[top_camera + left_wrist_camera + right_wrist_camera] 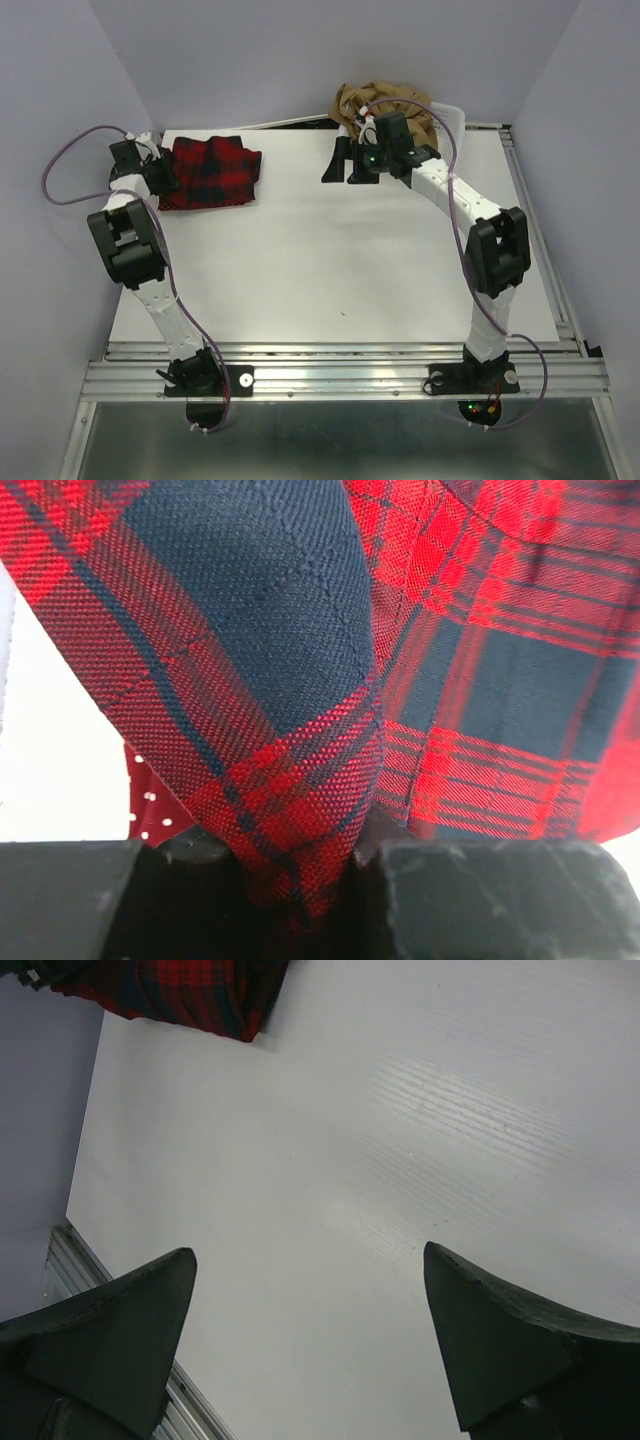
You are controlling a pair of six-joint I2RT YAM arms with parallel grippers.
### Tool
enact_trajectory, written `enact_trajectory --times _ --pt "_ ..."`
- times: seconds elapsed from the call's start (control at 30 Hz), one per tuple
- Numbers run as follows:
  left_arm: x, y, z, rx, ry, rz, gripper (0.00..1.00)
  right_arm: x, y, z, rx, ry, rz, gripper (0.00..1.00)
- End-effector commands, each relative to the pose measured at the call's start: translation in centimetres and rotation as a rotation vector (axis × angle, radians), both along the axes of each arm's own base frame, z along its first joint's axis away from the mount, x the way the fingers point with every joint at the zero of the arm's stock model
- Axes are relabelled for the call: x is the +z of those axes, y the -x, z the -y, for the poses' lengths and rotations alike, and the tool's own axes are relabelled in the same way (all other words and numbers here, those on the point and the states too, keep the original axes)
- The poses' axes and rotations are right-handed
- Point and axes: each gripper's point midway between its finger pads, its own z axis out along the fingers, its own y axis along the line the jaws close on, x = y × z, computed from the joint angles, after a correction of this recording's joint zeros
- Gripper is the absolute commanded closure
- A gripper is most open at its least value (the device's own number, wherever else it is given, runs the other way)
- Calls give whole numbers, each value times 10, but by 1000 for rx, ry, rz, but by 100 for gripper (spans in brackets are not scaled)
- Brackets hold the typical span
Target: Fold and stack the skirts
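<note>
The tan-brown skirt (385, 103) is heaped in the basket, still unfolded, so my right gripper next needs to move outward and toward the right in the top view, then lower onto the skirt.
The red-and-black plaid skirt (210, 173) lies folded at the back left of the table. It fills the left wrist view (300, 680), with a corner of the red white-dotted skirt (150, 805) showing under it. My left gripper (163, 178) is shut on the plaid skirt's left edge; a fold of cloth is pinched between the fingers (500, 890). The tan-brown skirt (385, 103) is heaped in the basket at the back. My right gripper (343, 170) is open and empty above the bare table, just in front of the basket. The plaid skirt's corner shows in the right wrist view (190, 990).
The white mesh basket (452, 113) stands at the back edge, right of centre. Grey walls close in the left, back and right sides. A metal rail (340, 375) runs along the near edge by the arm bases.
</note>
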Motion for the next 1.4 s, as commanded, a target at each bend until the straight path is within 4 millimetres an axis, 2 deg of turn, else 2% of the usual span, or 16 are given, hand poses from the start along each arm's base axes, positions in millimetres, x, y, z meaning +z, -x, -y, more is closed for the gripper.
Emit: enact_trajectory --times 0.0,0.13,0.2,0.4,0.43,0.6,0.77,0.83,0.9,0.97,1.0,1.03,1.13,1.27,1.33,1.37 --pt "2 -7 -20 35 -133 7 70 1 1 -2 17 -10 17 0" --pt "26 -3 -26 54 -252 38 42 4 2 -2 20 -13 23 0" --pt "41 -1 -27 67 -305 58 40 7 1 -2 21 -9 36 0" --pt "127 12 -29 113 -419 202 1 20 -11 14 2 66 127 0" --pt "153 16 -27 119 -443 252 1 27 -11 16 1 76 150 0" --pt "224 33 -32 178 -563 360 1 45 -27 44 -43 168 279 0" --pt "270 49 -13 156 -671 438 1 72 -67 101 -164 224 377 0" --pt "288 63 2 151 -726 505 1 83 -98 136 -244 250 417 0" --pt "296 65 37 92 -740 559 1 67 -125 161 -288 294 415 0" --pt "294 74 62 50 -735 574 1 78 -147 171 -330 318 465 0" --pt "290 74 84 7 -712 582 1 55 -163 176 -346 363 451 0" --pt "284 77 92 -9 -692 576 1 65 -174 177 -367 363 495 0" --pt "264 79 125 -90 -583 555 1 37 -206 190 -414 421 535 0" --pt "240 87 147 -169 -487 488 1 3 -233 196 -444 468 570 0" --pt "243 87 155 -191 -445 480 1 -4 -244 203 -492 487 600 0" --pt "239 89 157 -194 -415 453 1 -25 -245 206 -499 507 581 0"
